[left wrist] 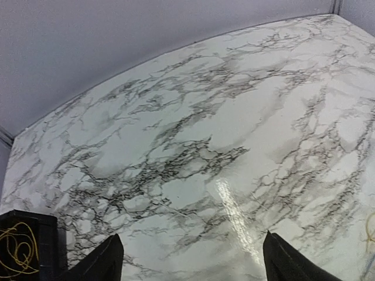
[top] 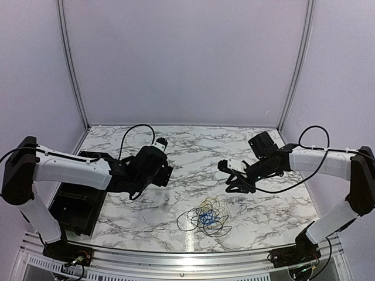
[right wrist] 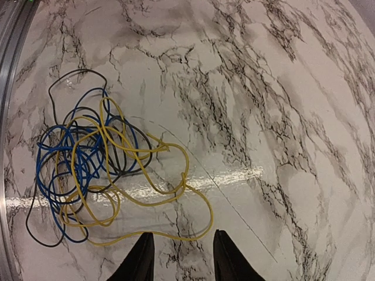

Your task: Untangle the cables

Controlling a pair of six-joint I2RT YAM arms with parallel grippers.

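Observation:
The yellow cable's outer loop is clear of the tangle on bare marble, so my right gripper will next move down and toward the tangle onto that loop.
The cables (top: 205,218) lie in one loose tangle on the marble table, near the front middle. In the right wrist view the yellow cable (right wrist: 149,201), the blue cable (right wrist: 49,153) and a black cable (right wrist: 66,76) loop through each other. My right gripper (right wrist: 181,257) is open and empty, low over the table, and the yellow cable's outer loop runs just ahead of its fingertips. It sits up and right of the tangle in the top view (top: 229,178). My left gripper (left wrist: 190,260) is open and empty over bare marble, left of the tangle (top: 169,173).
A black bin (top: 73,205) stands at the table's left front. A black box-like shape with yellow wire loops (left wrist: 20,252) fills the lower left corner of the left wrist view. A bit of yellow cable (left wrist: 370,227) shows at that view's right edge. Walls enclose the table.

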